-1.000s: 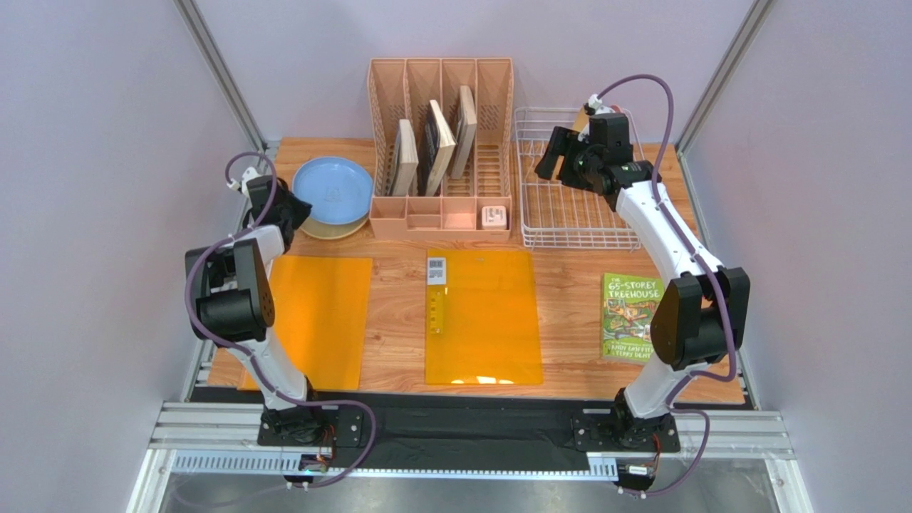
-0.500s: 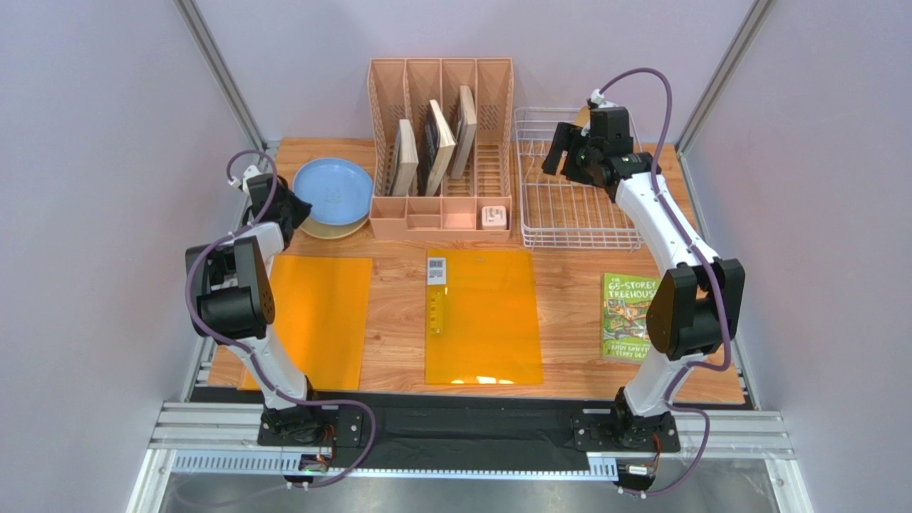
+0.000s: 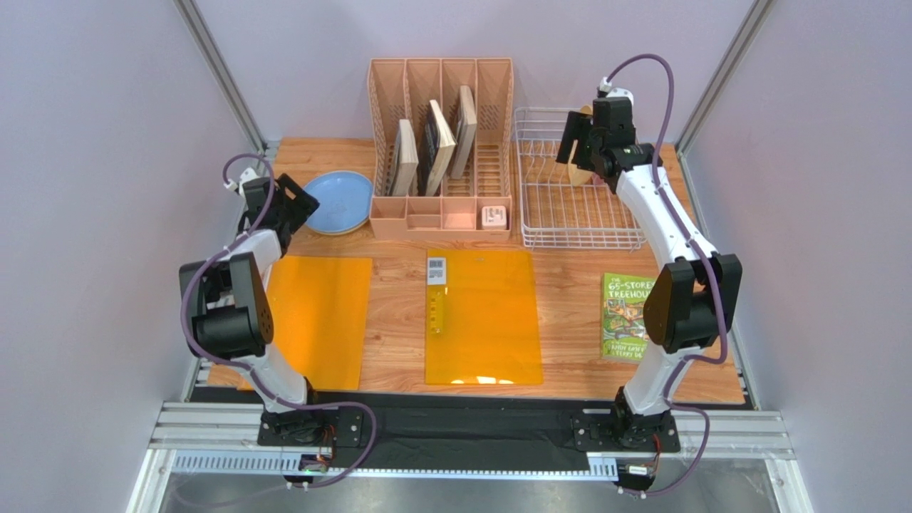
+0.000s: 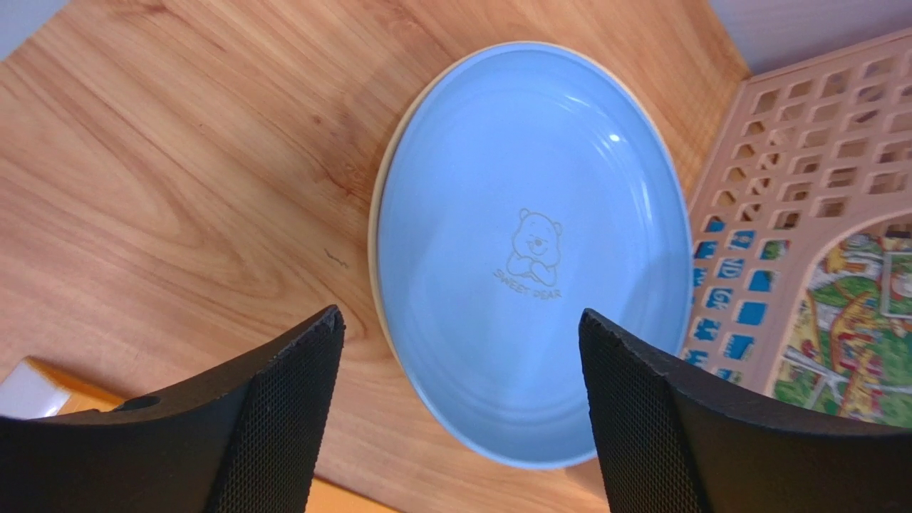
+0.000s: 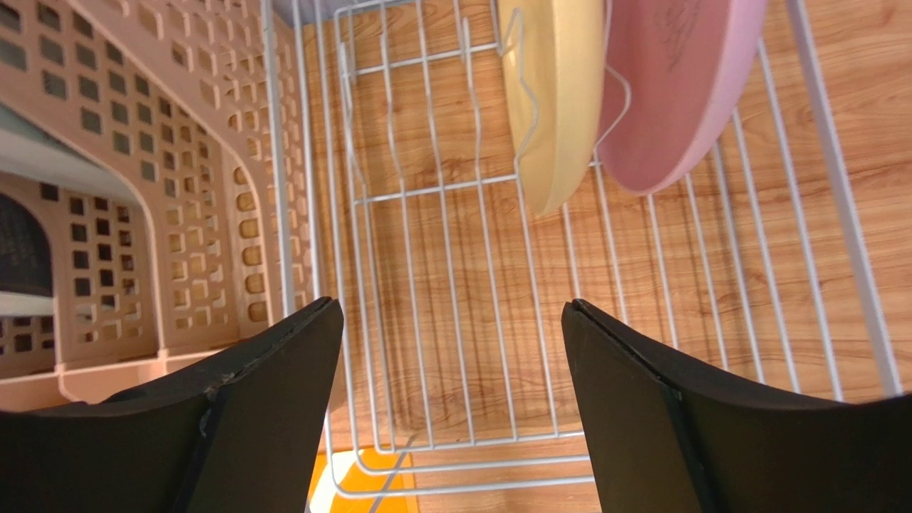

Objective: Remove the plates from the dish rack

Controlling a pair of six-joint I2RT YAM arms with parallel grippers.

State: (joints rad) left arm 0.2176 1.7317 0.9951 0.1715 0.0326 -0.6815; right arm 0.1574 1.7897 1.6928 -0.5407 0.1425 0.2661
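I will next turn my right gripper and lower it toward the yellowish plate, with my fingers on both sides of its near lower rim point(image 3: 579, 179) point(image 5: 556, 184).
A light blue plate point(image 3: 339, 203) point(image 4: 530, 246) lies flat on the table at the back left. The pale rim of another plate point(image 4: 374, 230) shows under its left edge. My left gripper point(image 3: 291, 203) point(image 4: 460, 315) stands open just left of the blue plate and holds nothing. The white wire dish rack point(image 3: 557, 219) point(image 5: 428, 192) sits at the back right. A yellowish plate point(image 5: 551, 96) and a pink plate point(image 5: 674, 86) stand upright in its far slots. My right gripper point(image 3: 573, 139) point(image 5: 450, 305) hangs open over the rack, short of those two plates.
A pink-beige organizer point(image 3: 441, 150) with books stands between the blue plate and the rack. Two orange mats point(image 3: 482, 315) point(image 3: 310, 321) lie on the near half of the table. A white card point(image 3: 437, 267) rests on the middle mat. A green book point(image 3: 629, 315) lies at the right.
My left gripper has gone from shut to open and let go of the blue plate, which now lies flat over the lower plate. My right gripper has moved toward the rack's back.
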